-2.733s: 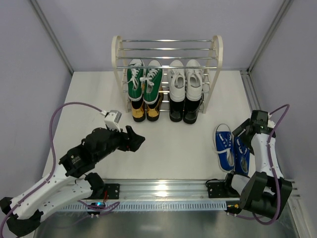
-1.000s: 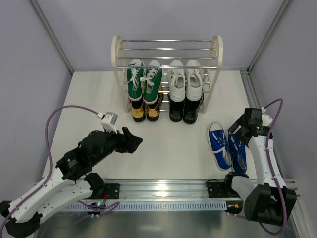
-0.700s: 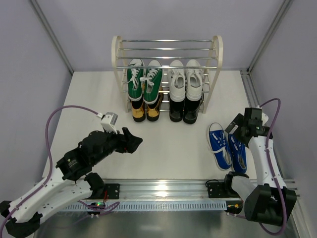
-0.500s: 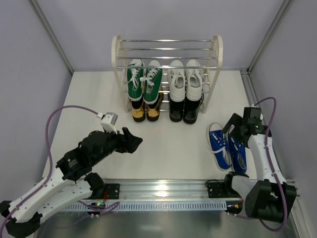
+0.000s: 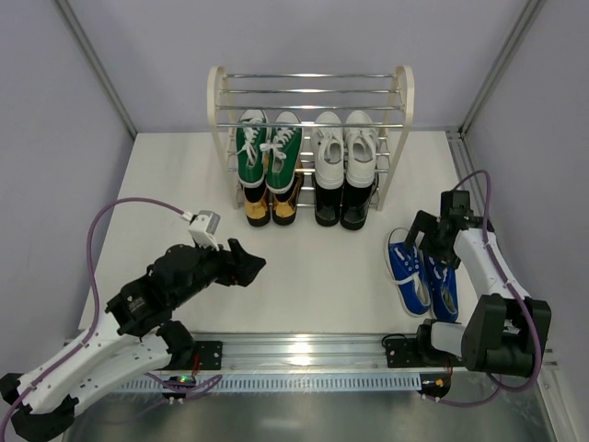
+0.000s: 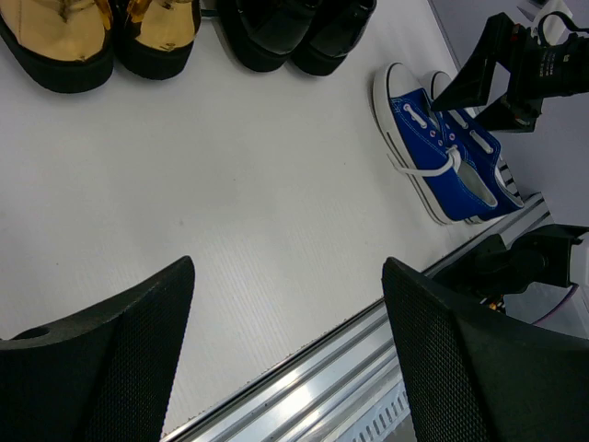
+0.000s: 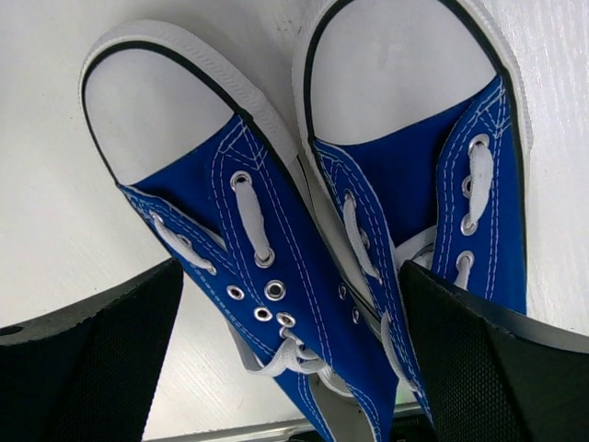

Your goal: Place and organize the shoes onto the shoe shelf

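My right gripper comes down onto the inner lace flaps where the blue sneakers meet (image 5: 423,266) (image 7: 335,263) next, then closes.
The shoe shelf (image 5: 219,120) stands at the back. Green sneakers (image 5: 267,152) and white sneakers (image 5: 345,147) sit on its middle tier. Gold loafers (image 5: 271,204) and black dress shoes (image 5: 342,207) sit below them; both also show in the left wrist view, gold (image 6: 92,28) and black (image 6: 294,28). The top tier holds nothing. The blue sneakers (image 5: 419,276) lie side by side on the table at the right, toes toward the shelf. My right gripper (image 5: 429,242) is open just above their laces (image 7: 267,276), one finger (image 7: 92,368) on each side. My left gripper (image 5: 247,264) is open and empty.
A metal rail (image 5: 304,354) runs along the table's near edge. Grey walls and frame posts (image 5: 92,55) close in the back and sides. The right wall is close to the blue sneakers. A purple cable (image 5: 138,207) loops off the left arm.
The right gripper has swung left and toward the shelf, now over the blue sneakers' laces. The blue pair shifted slightly left early on. The left arm has barely moved.
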### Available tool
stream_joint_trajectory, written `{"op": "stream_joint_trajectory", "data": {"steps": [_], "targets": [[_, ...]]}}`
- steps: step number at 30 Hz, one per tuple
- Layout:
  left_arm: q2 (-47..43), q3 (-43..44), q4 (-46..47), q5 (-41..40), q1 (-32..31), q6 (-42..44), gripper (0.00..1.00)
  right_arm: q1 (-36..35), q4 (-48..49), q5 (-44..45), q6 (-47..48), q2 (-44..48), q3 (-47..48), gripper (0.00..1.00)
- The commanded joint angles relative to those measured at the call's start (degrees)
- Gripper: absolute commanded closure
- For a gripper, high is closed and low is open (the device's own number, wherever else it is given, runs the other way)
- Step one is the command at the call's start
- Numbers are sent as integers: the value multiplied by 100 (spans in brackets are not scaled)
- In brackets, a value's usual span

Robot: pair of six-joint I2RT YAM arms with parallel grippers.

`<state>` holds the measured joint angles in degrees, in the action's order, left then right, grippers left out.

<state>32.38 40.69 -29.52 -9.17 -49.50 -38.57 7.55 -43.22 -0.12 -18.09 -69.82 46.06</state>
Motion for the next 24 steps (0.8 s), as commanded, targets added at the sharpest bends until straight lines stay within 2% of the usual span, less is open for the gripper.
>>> {"op": "stream_joint_trajectory", "data": {"steps": [1, 3, 4, 5, 8, 14, 15, 19, 20, 24], "targets": [[-118, -61, 236, 56, -8, 42, 19, -52, -11, 170, 42, -84, 52, 0], [-127, -70, 245, 56, -8, 33, 19, -113, 42, 91, 42, -128, 17, 6], [-118, -70, 236, 56, -16, 33, 19, -122, 51, 82, 59, -163, 17, 12], [-118, -70, 245, 56, -8, 33, 19, -140, 68, -118, 86, -259, 8, 24], [-109, -70, 236, 56, -8, 33, 19, -219, 42, -208, 121, -505, 25, 41], [-153, -61, 210, 29, -16, 33, 19, -491, -19, -41, 77, -848, 87, 58], [-162, -61, 201, 21, -8, 33, 19, -491, -20, -58, 77, -884, 96, 69], [-179, -61, 192, 12, -8, 33, 19, -500, -28, -41, 69, -867, 96, 92], [-171, -61, 192, 3, -16, 33, 19, -500, -20, -41, 68, -858, 113, 96], [-188, -61, 157, -15, -8, 33, 19, -500, 59, -14, 25, -420, 122, 96]]}}
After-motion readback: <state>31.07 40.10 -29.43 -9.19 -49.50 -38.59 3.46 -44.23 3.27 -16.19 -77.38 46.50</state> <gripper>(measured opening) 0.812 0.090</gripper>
